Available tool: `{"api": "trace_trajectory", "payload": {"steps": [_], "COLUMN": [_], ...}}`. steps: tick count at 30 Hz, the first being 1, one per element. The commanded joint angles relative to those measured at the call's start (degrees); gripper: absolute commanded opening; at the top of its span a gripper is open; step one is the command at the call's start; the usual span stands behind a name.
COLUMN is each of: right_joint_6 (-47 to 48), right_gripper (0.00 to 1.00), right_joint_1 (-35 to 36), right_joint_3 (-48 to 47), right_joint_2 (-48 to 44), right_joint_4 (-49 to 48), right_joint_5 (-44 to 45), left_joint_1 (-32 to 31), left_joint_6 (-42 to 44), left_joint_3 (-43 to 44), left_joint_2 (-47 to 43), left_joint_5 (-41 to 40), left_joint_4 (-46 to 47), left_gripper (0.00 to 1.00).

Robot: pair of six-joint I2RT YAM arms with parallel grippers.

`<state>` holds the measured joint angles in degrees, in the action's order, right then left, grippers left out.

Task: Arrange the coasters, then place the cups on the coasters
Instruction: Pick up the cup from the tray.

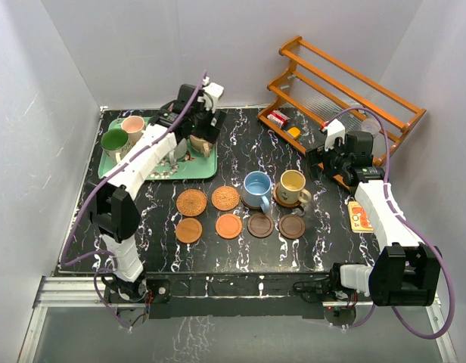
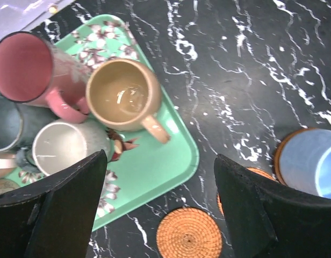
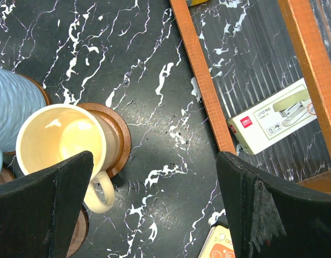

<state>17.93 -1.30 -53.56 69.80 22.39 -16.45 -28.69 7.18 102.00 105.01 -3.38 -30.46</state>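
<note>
I need to lower my left gripper across onto the tan cup's rim by the pale cup (image 1: 192,141) (image 2: 94,112) next, because that is below the gripper, to its left in the top view.
Eight coasters lie in two rows of four mid-table, woven orange ones (image 1: 191,202) on the left and dark brown ones (image 1: 260,224) on the right. A light blue cup (image 1: 256,189) and a yellow-cream cup (image 1: 292,185) stand on the two back right coasters. On the green tray (image 1: 206,170) are a green cup (image 1: 114,141) and a pink cup (image 1: 132,125). The left wrist view shows a tan cup (image 2: 122,94), a maroon cup (image 2: 23,67) and a pale cup (image 2: 63,145) there. My left gripper (image 2: 160,156) hovers open over the tray's corner. My right gripper (image 3: 155,156) is open beside the yellow-cream cup (image 3: 60,142).
A wooden rack (image 1: 346,91) stands tilted at the back right, with a stapler box (image 3: 273,115) on one of its clear shelves. A square orange card (image 1: 360,215) lies by the right arm. A woven coaster (image 2: 189,234) lies just off the tray's edge.
</note>
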Motion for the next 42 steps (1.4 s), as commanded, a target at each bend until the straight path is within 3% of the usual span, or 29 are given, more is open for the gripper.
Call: {"api": "trace_trajectory", "payload": {"steps": [1,8,23,42], "right_joint_6": [0.4,0.4,0.7,0.9], "right_gripper": [0.98,0.98,0.98,0.98], "right_joint_1": [-0.4,-0.4,-0.4,-0.4], "right_joint_3": [0.2,0.2,0.2,0.2], "right_joint_2": [-0.4,-0.2,0.2,0.8], "right_joint_4": [-2.1,-2.0,-1.8,-1.6], "right_joint_5": [-0.8,-1.0,-1.2,-1.5], "left_joint_1": [4.4,9.9,9.9,9.9], "left_joint_6": [0.4,0.2,1.1,4.3], "left_joint_3": [0.8,2.9,8.9,10.1], "left_joint_2": [-0.8,2.7,14.4,20.7], "left_joint_5": [4.0,7.7,3.7,-2.5], "left_joint_4": [2.7,4.4,7.0,10.0], "left_gripper": [0.78,0.71,0.56,0.49]}}
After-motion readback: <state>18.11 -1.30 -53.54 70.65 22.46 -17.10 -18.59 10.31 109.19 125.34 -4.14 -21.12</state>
